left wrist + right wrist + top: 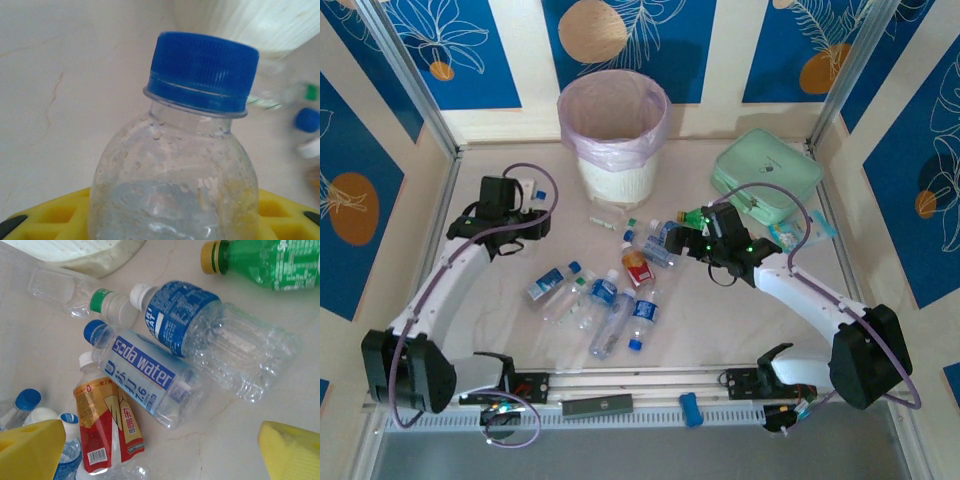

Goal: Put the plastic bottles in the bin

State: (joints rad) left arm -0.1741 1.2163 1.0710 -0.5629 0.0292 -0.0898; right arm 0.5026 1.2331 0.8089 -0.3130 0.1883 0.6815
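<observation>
The left gripper should next carry the clear bottle up and outward over the bin's opening, because the bin's rim is higher than the bottle.
My left gripper (527,200) is shut on a clear bottle with a blue cap (202,70), held upright between the yellow fingers (50,215) at the table's left, left of the bin (615,175). The bin, white with a pink liner, stands at the back centre. My right gripper (165,460) hangs open over the bottles in the middle, nothing between its fingers. Below it lie a red-labelled bottle (107,430), a "soda water" bottle (145,375), a blue-labelled clear bottle (200,325) and a green bottle with a yellow cap (270,260). Several more clear bottles (605,300) lie toward the front.
A mint green lidded box (767,172) lies at the back right, with small flat packets (790,235) in front of it. A clear bottle with a green band lies near the bin's base. A blue object (691,408) rests on the front rail. Frame posts stand at both back corners.
</observation>
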